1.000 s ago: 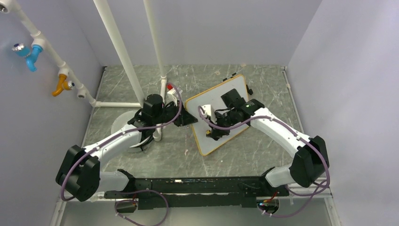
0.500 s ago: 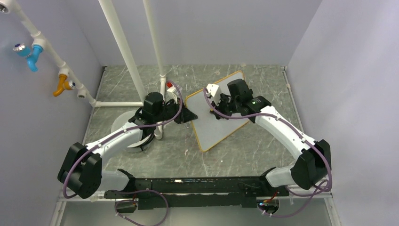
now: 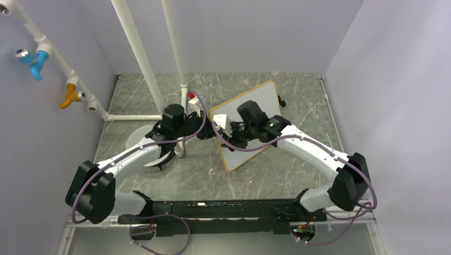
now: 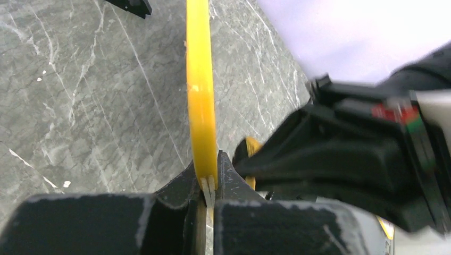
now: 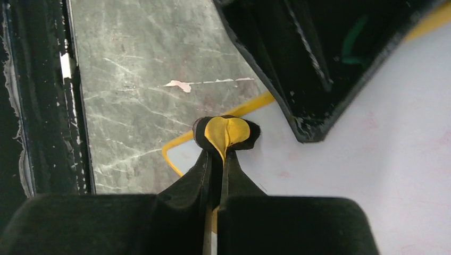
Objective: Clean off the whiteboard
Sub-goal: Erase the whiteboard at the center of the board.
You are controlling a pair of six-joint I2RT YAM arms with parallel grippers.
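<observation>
The robot's right gripper will wipe over the board (image 5: 372,159), then go down onto bare tabletop to release the eraser, as that lies to the gripper's right in the top view.
The whiteboard (image 3: 261,99) lies tilted in the middle of the table, white with a yellow-orange frame. My left gripper (image 3: 208,132) is shut on its left frame edge; in the left wrist view the frame (image 4: 201,90) runs up from between the jaws (image 4: 208,171). My right gripper (image 5: 222,155) is shut on a small yellow and black eraser (image 5: 226,132), pressed on the board (image 5: 372,159) near its left corner. Faint pink smudges show on the white surface. In the top view the right gripper (image 3: 224,136) sits close beside the left one, its tips hidden under its wrist.
White pipes (image 3: 139,58) rise from the table's back left. A round white disc (image 3: 137,139) lies under my left arm. Blue (image 3: 32,61) and orange (image 3: 69,95) valves hang on the left wall. A small white scrap (image 3: 211,171) lies in front of the board.
My right gripper swept with the eraser from the board's near part up towards its middle, then back towards the left corner. My left gripper kept its hold on the frame.
</observation>
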